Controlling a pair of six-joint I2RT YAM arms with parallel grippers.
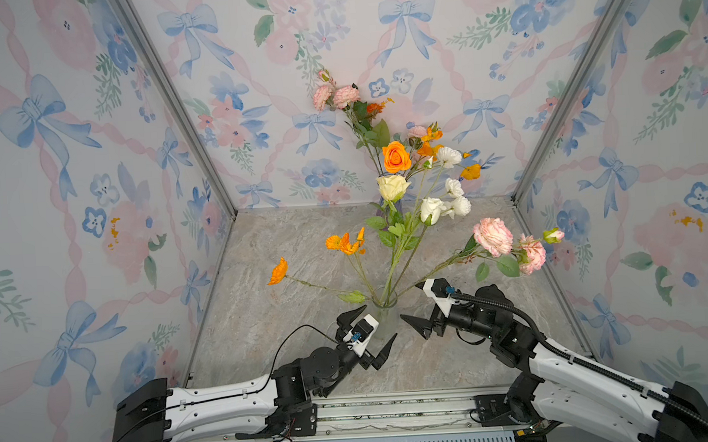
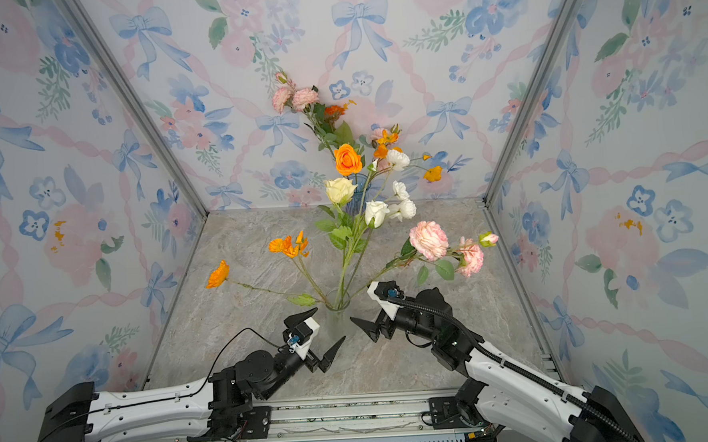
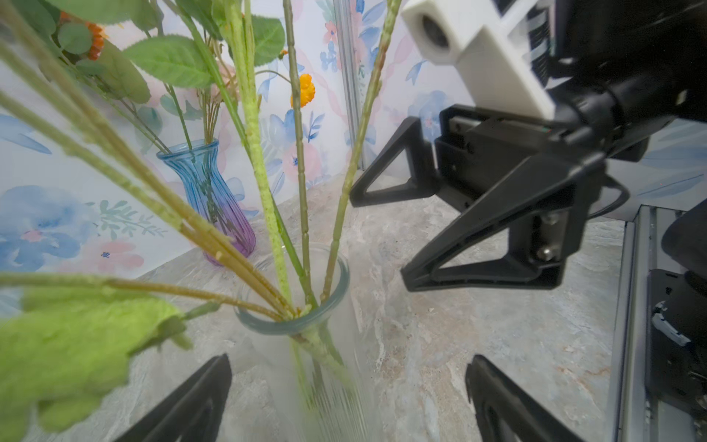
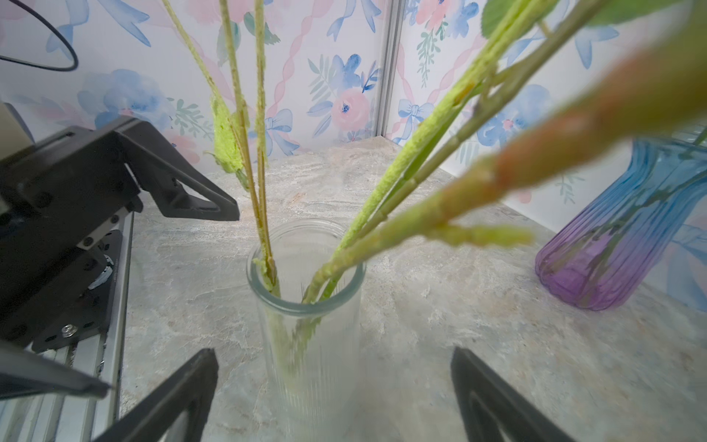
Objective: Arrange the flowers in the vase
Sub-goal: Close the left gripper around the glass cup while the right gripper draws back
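My left gripper moves outward next until its open fingers straddle the vase just beneath the vase's rim (image 1: 385,310) (image 3: 315,362). It then closes there, since the vase stands outward of it.
A clear ribbed glass vase (image 1: 384,318) (image 2: 337,312) (image 3: 336,275) (image 4: 310,356) stands near the front of the marble floor. Several flowers are in it, fanning out: an orange bloom (image 1: 278,271) to the left, a cream rose (image 1: 392,186), white blooms (image 1: 431,209) and pink ruffled blooms (image 1: 493,236) (image 2: 428,240) to the right. My left gripper (image 1: 380,321) (image 2: 331,323) (image 3: 348,379) is open just left of the vase. My right gripper (image 1: 408,301) (image 2: 359,303) (image 4: 333,363) is open just right of it. Neither holds anything.
A blue-to-purple ribbed vase (image 3: 208,191) (image 4: 619,237) stands at the back wall, with pink carnations (image 1: 333,96) rising from it. Flower-print walls close in the left, back and right. A metal rail (image 1: 395,407) runs along the front edge.
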